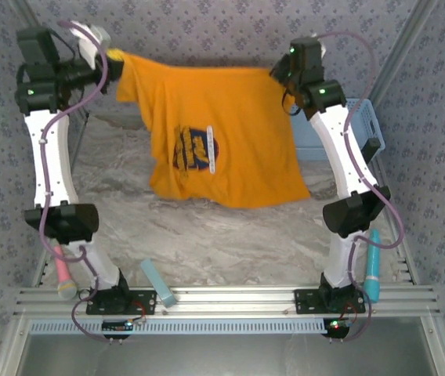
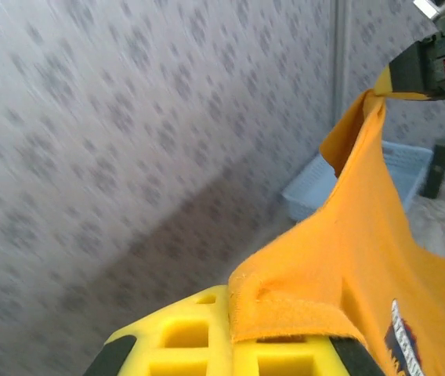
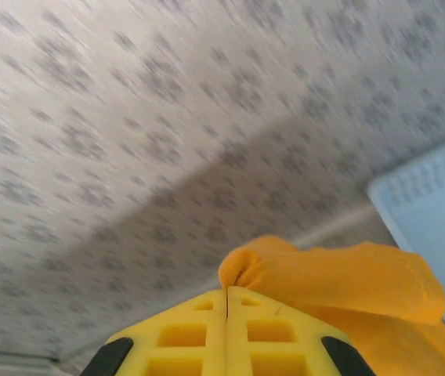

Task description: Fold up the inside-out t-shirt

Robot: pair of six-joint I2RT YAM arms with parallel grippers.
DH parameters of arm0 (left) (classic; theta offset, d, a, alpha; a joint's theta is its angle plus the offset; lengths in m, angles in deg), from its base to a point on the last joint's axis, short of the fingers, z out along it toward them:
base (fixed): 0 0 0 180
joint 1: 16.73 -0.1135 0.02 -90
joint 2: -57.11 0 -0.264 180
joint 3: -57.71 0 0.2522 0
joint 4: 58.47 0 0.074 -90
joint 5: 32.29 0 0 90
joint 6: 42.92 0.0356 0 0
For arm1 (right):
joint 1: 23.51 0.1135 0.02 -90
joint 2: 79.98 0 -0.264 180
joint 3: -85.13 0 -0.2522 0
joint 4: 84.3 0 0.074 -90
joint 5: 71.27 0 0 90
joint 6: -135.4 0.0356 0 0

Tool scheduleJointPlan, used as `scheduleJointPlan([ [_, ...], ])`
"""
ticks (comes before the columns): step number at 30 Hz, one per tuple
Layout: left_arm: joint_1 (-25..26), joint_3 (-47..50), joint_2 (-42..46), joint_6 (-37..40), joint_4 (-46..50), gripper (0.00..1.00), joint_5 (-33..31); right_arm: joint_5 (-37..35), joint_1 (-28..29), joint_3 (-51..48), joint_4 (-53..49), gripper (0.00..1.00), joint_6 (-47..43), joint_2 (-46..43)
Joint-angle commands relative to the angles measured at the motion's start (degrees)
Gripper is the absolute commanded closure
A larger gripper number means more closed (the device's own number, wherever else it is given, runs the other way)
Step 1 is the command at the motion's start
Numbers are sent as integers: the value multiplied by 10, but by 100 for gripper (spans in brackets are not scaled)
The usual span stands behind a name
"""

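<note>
The shirt's edge in my left gripper needs to go back and down toward the pale blue block. Then my left gripper needs to let go of the shirt.
The orange-yellow t-shirt (image 1: 222, 137) hangs in the air above the table, stretched between both arms, its dark printed lettering (image 1: 195, 149) facing the top camera. My left gripper (image 1: 113, 56) is shut on the shirt's upper left edge; in the left wrist view a hemmed edge (image 2: 301, 309) lies pinched over the yellow fingers (image 2: 183, 337). My right gripper (image 1: 277, 74) is shut on the upper right corner; a bunched fold (image 3: 285, 262) sticks out between its closed yellow fingers (image 3: 183, 337). The shirt's lower edge (image 1: 238, 200) droops close to the marbled table.
A light blue plastic basket (image 1: 340, 129) stands at the back right, partly behind the right arm. A pink tool (image 1: 63, 274), a pale blue block (image 1: 158, 282) and a teal tool (image 1: 373, 262) lie near the front rail. Patterned walls close in the sides.
</note>
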Motion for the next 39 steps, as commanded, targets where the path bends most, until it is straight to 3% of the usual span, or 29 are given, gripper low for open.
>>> scheduleJointPlan([
  [1,-5,-200,-57,-5,55,100,36,19,-17,103,-31,100,-37,9],
  [3,-6,-153,-15,12,3,100,48,17,-15,115,-35,100,-40,-8],
  [5,2,-99,37,78,14,100,55,8,-8,78,-38,100,-42,-50],
  [8,29,-5,114,188,92,100,39,-22,8,-81,1,100,-43,-149],
  [10,63,115,183,263,129,100,3,-29,17,-218,41,100,-28,-223],
  [14,184,478,363,326,77,100,-141,-38,37,-502,95,100,34,-362],
  [17,310,709,479,271,19,97,-237,-64,80,-725,122,100,80,-444],
  [18,352,777,512,239,-4,92,-255,-73,95,-781,127,100,94,-465],
  [19,399,852,549,199,-35,76,-269,-78,115,-841,130,98,119,-485],
  [20,443,924,580,167,-73,38,-280,-83,131,-893,126,90,146,-503],
  [21,478,975,603,144,-99,7,-294,-85,142,-931,121,74,168,-518],
  [22,507,1019,627,125,-118,0,-316,-84,153,-967,115,65,184,-532],
  [23,520,1044,644,108,-122,0,-341,-87,160,-993,101,60,198,-544],
  [25,522,1041,660,70,-104,0,-388,-89,164,-1013,80,53,197,-556],
  [28,516,995,649,35,-74,0,-434,-108,161,-990,52,52,162,-555],
  [30,494,964,627,-55,-109,0,-492,-115,158,-959,57,52,126,-539],
  [32,439,938,596,-152,-140,0,-512,-107,155,-919,70,52,92,-501],
  [36,299,890,495,-312,-169,0,-484,-99,139,-858,104,54,65,-402],
  [39,257,840,381,-368,-152,0,-512,-58,93,-834,126,55,63,-331],
])
